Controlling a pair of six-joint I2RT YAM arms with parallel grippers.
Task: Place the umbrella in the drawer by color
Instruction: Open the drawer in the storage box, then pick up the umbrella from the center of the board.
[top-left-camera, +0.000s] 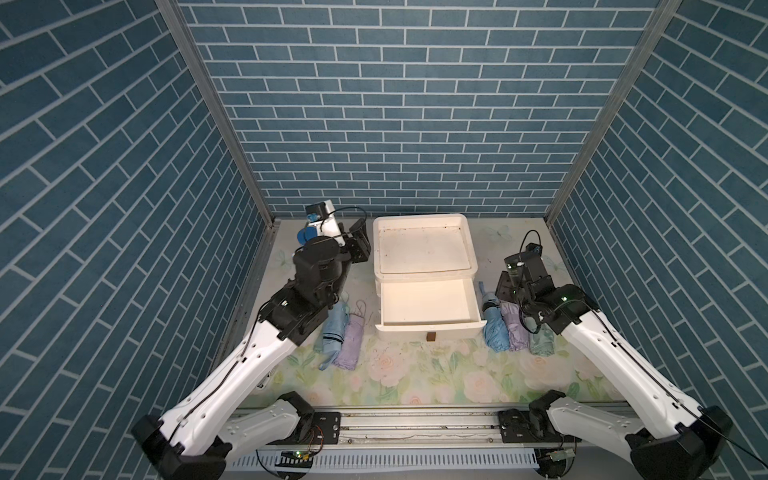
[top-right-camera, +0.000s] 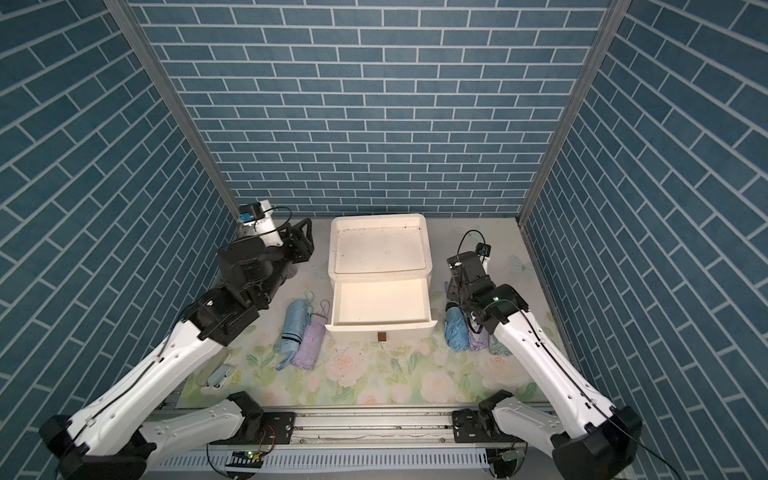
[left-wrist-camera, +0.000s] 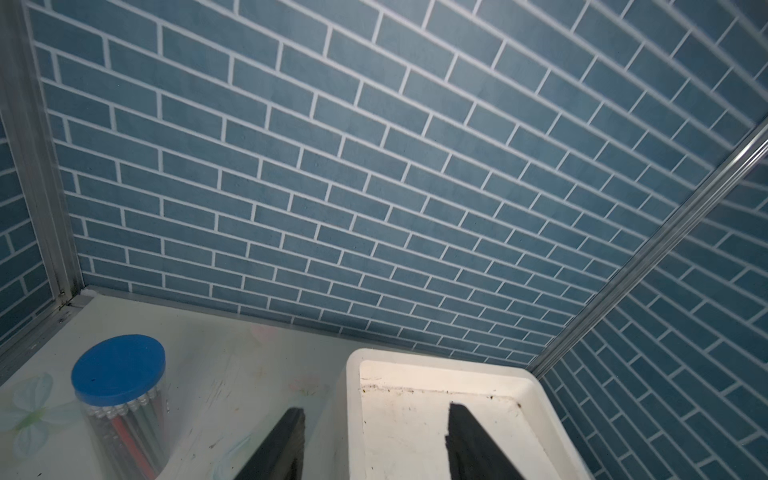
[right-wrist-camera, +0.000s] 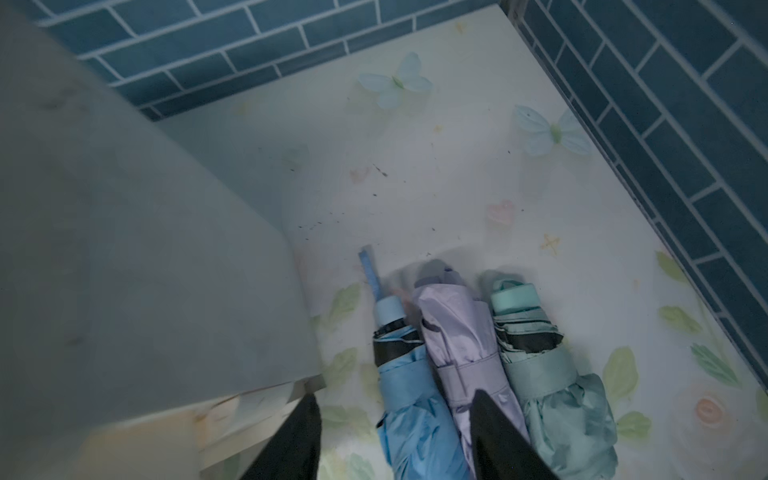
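Note:
The blue umbrella lies close by the purple one, so my right gripper lowers next, finger between them, and grips its cloth near the black band (top-left-camera: 493, 315) (right-wrist-camera: 404, 381).
The white drawer (top-left-camera: 430, 330) of the cabinet (top-left-camera: 419, 219) stands pulled out with nothing in it. Left of it lie a blue umbrella (top-left-camera: 332, 332) and a purple umbrella (top-left-camera: 349, 345). To its right lie, side by side, a blue umbrella (right-wrist-camera: 411, 407), a purple one (right-wrist-camera: 457, 345) and a green one (right-wrist-camera: 552, 395). My right gripper (right-wrist-camera: 395, 436) hovers open over the right blue umbrella, apart from it. By the cabinet's back left edge my left gripper (left-wrist-camera: 374, 440) is open and holds nothing.
A clear jar of pencils with a blue lid (left-wrist-camera: 120, 399) stands in the back left corner near the left gripper. A small pale blue item (top-right-camera: 216, 376) lies near the front left. Blue brick walls enclose three sides. The floral cloth (top-left-camera: 415, 374) covers the table.

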